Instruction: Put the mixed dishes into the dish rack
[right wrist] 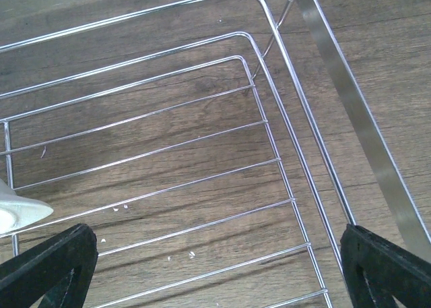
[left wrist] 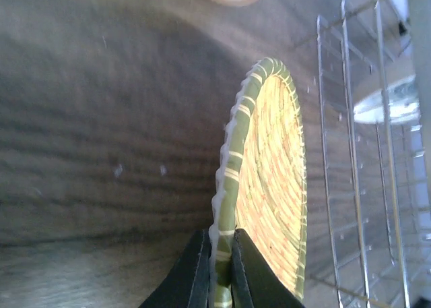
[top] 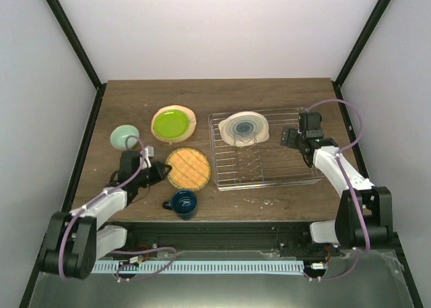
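Next, my left gripper lifts, crosses, lowers the woven plate (top: 188, 168) edgewise among the dish rack's wires by the cream plate and releases, since they stand right of it in the top view.
My left gripper (top: 163, 170) is shut on the left rim of the yellow-orange woven plate (top: 188, 168), which is held up off the table by the dish rack's (top: 214, 183) left side. The left wrist view shows both fingers pinching the plate's (left wrist: 273, 180) green rim, gripper (left wrist: 220, 271). A cream plate with teal rings (top: 244, 127) leans upright in the rack. The lime green plate (top: 171, 124) rests on a tan plate. The mint bowl (top: 124, 137) and blue mug (top: 183, 203) sit on the table. My right gripper (top: 291, 138) hangs open over the rack's right part, with only rack wires (right wrist: 269, 119) between its fingers (right wrist: 215, 267).
The rack's wires (left wrist: 347, 153) stand just beyond the held plate. The cream plate's edge (right wrist: 13, 210) shows at the left of the right wrist view. The dark frame posts and white walls close in the wooden table (top: 283, 92).
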### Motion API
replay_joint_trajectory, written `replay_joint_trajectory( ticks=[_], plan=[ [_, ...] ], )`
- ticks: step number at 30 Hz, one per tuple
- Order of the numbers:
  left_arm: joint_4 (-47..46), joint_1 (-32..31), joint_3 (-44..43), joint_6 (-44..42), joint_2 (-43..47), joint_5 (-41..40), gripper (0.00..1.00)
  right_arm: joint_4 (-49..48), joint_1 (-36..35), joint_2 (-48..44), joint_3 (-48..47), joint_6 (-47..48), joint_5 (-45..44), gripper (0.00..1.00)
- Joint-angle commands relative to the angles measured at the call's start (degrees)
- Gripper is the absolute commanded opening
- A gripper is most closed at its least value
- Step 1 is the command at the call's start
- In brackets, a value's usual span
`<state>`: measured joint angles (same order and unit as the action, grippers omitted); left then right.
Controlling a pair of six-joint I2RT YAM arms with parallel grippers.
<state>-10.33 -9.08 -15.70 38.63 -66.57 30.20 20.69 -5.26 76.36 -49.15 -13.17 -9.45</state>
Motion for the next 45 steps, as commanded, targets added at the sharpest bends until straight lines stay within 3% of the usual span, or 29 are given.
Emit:
replay_joint_trajectory(
  ticks=[1, 7, 11, 16, 23, 30, 34, 37, 45],
  plan=[
    [17.1, 0.0, -9.9, -10.2, 10.0, -11.6, 0.00, -0.3, 0.2, 0.1, -2.0, -0.9, -1.1, 1.00],
    [25.4, -0.4, -23.0, -21.7, 17.2, -15.7, 0.00, -0.3, 0.2, -0.6, -1.9, -1.3, -2.3, 1.00],
    [22.4, -0.9, -26.1, -23.7, 17.9, -13.5, 0.00, -0.3, 0.2, -0.9, -1.9, -1.2, -2.7, 1.00],
    [19.7, -6.5, -32.3, -28.7, 17.8, -13.6, 0.00, 0.0, 0.3, -0.9, -2.2, -1.2, -3.6, 1.00],
    [13.3, -11.9, -40.1, -40.9, 13.7, -7.7, 0.00, -0.2, 0.3, -0.7, -2.5, -1.3, -3.1, 1.00],
    [12.9, -17.3, -49.3, -56.5, 5.3, -4.4, 0.00, -0.6, 0.2, -0.6, -2.5, -1.0, -2.7, 1.00],
    [18.2, -24.7, -54.5, -67.5, 1.4, -10.6, 0.00, -0.9, 0.2, -1.1, -2.3, -1.0, -3.4, 1.00],
    [21.9, -33.8, -55.7, -78.3, -1.1, -23.0, 0.00, -1.2, 0.3, -1.6, -1.9, -1.1, -4.4, 1.00],
    [15.9, -49.1, -52.2, -92.7, -8.6, -45.5, 0.00, -1.0, 0.2, -2.3, -1.8, -1.2, -5.3, 1.00]
  ],
)
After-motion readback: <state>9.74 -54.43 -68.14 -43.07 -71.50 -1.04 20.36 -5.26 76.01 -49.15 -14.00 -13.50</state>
